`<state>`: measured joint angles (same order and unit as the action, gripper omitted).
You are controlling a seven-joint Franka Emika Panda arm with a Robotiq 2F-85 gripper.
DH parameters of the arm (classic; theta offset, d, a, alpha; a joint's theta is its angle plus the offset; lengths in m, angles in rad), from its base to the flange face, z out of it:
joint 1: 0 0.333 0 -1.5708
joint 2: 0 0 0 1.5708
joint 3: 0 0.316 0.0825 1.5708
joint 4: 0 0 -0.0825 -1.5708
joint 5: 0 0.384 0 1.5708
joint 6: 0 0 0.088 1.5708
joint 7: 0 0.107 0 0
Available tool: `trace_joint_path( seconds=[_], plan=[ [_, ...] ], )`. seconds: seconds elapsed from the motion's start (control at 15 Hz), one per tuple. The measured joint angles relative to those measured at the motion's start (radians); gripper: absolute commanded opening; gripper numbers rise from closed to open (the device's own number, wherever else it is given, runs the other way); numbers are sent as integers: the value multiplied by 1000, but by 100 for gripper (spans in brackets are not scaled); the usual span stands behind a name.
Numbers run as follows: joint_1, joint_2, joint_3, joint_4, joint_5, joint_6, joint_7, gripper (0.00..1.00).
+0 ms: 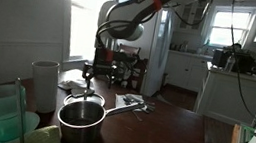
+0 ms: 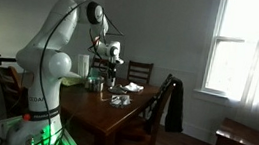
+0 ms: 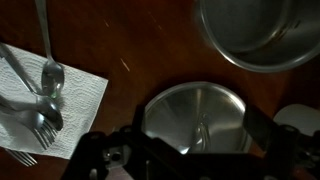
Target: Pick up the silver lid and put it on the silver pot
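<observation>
The lid's centre handle is below my gripper's open fingers. My gripper should move down and outward, away from the pot, until those fingers are on both sides of the handle.
The silver lid lies flat on the dark wooden table, its small centre handle facing up. My gripper is open above it, its fingers still well clear of the lid. The silver pot stands uncovered right beside the lid, at the top right of the wrist view. In an exterior view the pot sits at the near end of the table with its long handle pointing right, and my gripper hangs just behind it. The gripper also shows in both exterior views, over the table.
A white napkin with two spoons and forks lies beside the lid. A white cylindrical container and pale green tubs stand near the pot. A chair with a dark jacket is at the table.
</observation>
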<state>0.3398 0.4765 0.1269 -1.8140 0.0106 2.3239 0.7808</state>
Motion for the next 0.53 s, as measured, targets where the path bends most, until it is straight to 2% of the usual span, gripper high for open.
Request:
trace_joint_path(
  seconds=[0.53],
  plan=[
    [63, 158, -84, 173, -67, 49, 80, 100]
  ],
)
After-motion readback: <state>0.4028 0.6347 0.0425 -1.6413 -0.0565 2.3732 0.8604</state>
